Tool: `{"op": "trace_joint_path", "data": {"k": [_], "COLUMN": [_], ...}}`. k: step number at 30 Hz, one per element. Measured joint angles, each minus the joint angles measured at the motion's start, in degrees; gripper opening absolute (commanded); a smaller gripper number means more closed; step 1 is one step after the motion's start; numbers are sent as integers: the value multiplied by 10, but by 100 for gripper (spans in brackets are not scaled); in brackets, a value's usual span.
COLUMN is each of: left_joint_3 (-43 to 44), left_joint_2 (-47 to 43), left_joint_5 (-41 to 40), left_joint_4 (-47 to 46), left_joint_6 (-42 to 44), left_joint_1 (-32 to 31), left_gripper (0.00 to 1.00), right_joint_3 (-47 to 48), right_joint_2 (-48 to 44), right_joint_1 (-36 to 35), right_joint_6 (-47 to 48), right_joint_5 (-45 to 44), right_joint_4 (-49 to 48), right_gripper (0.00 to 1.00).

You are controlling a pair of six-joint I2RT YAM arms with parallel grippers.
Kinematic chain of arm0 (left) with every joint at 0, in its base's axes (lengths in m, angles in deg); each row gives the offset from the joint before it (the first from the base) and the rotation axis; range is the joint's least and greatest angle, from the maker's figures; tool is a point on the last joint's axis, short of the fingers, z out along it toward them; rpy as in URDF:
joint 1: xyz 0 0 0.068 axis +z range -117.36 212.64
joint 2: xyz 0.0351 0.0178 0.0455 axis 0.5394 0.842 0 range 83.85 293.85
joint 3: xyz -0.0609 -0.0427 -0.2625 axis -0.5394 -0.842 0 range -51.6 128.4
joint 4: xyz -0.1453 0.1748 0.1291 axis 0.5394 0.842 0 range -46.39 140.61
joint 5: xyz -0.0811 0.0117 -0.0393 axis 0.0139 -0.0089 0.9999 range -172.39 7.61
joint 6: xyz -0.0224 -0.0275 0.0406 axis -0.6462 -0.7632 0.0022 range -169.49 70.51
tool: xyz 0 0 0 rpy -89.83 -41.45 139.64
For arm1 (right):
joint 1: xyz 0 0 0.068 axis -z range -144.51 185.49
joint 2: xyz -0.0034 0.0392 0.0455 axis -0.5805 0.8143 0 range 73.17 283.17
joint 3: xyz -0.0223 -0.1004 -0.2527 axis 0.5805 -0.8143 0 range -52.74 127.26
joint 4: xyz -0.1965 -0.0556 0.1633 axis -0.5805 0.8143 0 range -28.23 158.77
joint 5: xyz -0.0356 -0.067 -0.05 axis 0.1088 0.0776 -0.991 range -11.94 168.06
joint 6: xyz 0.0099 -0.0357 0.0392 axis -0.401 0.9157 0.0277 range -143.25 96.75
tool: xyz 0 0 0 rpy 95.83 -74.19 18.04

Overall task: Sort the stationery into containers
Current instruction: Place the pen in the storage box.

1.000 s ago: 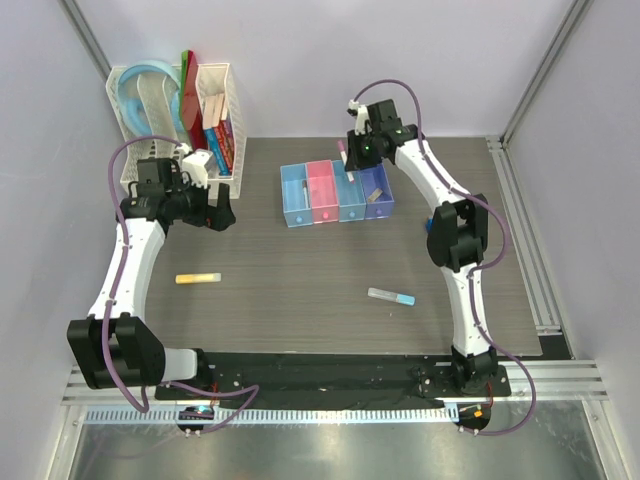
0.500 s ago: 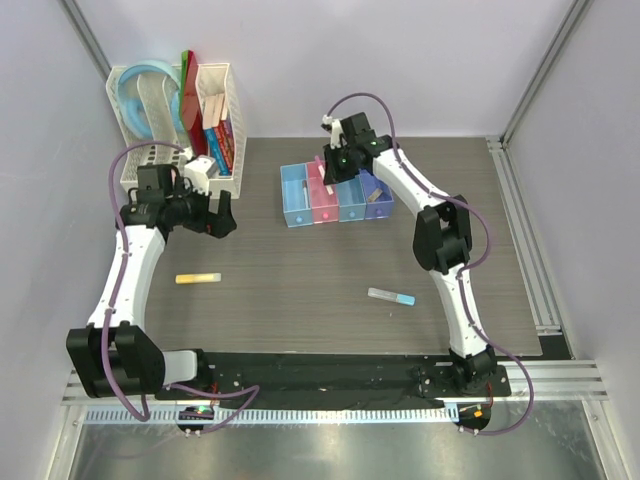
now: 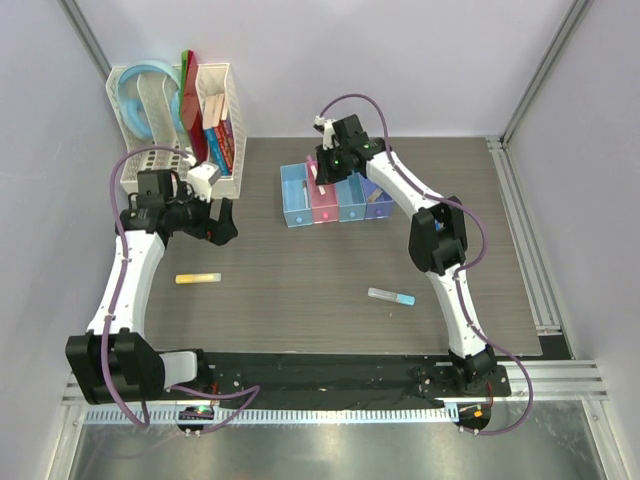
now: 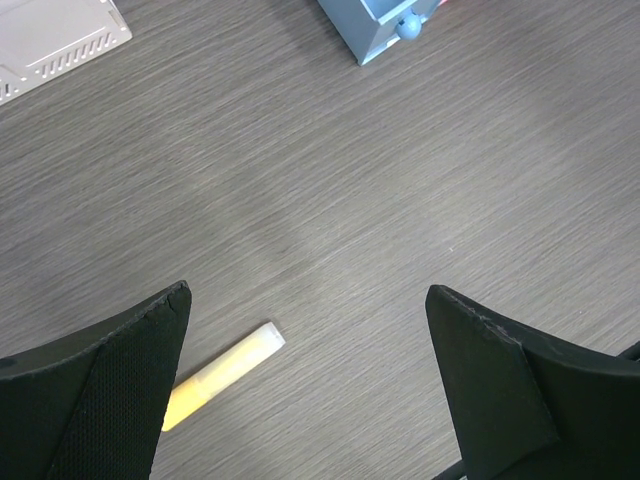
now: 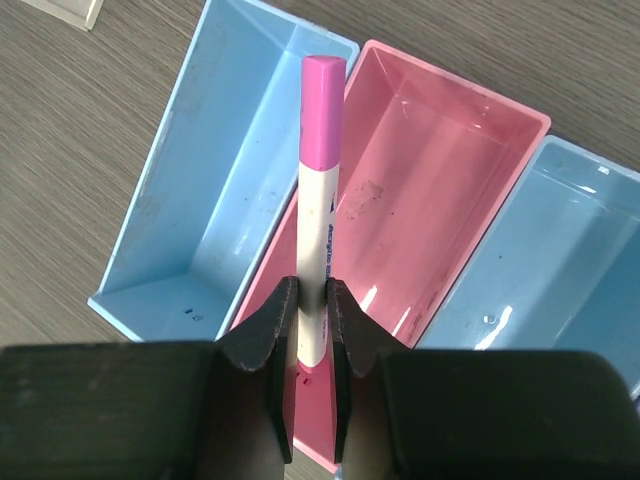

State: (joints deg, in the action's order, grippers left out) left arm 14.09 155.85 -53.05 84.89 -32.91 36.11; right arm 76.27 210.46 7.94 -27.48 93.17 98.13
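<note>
The right gripper moves over the light-blue bin nearest the rack next and releases the pen there, since that bin lies to its left in the top view.
My right gripper [image 5: 313, 300] is shut on a pen [image 5: 320, 200] with a white body and a pink-purple cap. It holds the pen over the wall between the left light-blue bin [image 5: 220, 190] and the pink bin [image 5: 430, 180]. The row of four bins [image 3: 337, 197] stands at the middle back, with the right gripper [image 3: 325, 172] above it. My left gripper [image 4: 308, 300] is open and empty above the table. An orange-yellow piece [image 4: 220, 375] lies beside its left finger, also in the top view [image 3: 197, 278]. A grey stick with a light-blue tip [image 3: 391, 296] lies at the front right. The dark-blue block shows partly behind the right arm, and the tan piece lies in the right-hand bin.
A white mesh rack [image 3: 180, 120] with books and folders stands at the back left, just behind my left arm; its corner shows in the left wrist view [image 4: 50, 40]. Metal rails run along the table's right edge [image 3: 520, 230].
My right gripper has moved left with the pen, from over the right-hand bins to over the pink bin. My left gripper has shifted only slightly.
</note>
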Motion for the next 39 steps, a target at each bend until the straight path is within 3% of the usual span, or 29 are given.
{"op": "trace_joint_path", "data": {"k": [39], "left_joint_3": [-55], "left_joint_2": [-41], "left_joint_5": [1], "left_joint_4": [10], "left_joint_6": [26], "left_joint_1": [0], "left_gripper": [100], "right_joint_3": [-6], "right_joint_2": [30], "right_joint_1": [-45], "right_joint_6": [-56], "right_joint_5": [2], "right_joint_4": [-79], "right_gripper": [1]}}
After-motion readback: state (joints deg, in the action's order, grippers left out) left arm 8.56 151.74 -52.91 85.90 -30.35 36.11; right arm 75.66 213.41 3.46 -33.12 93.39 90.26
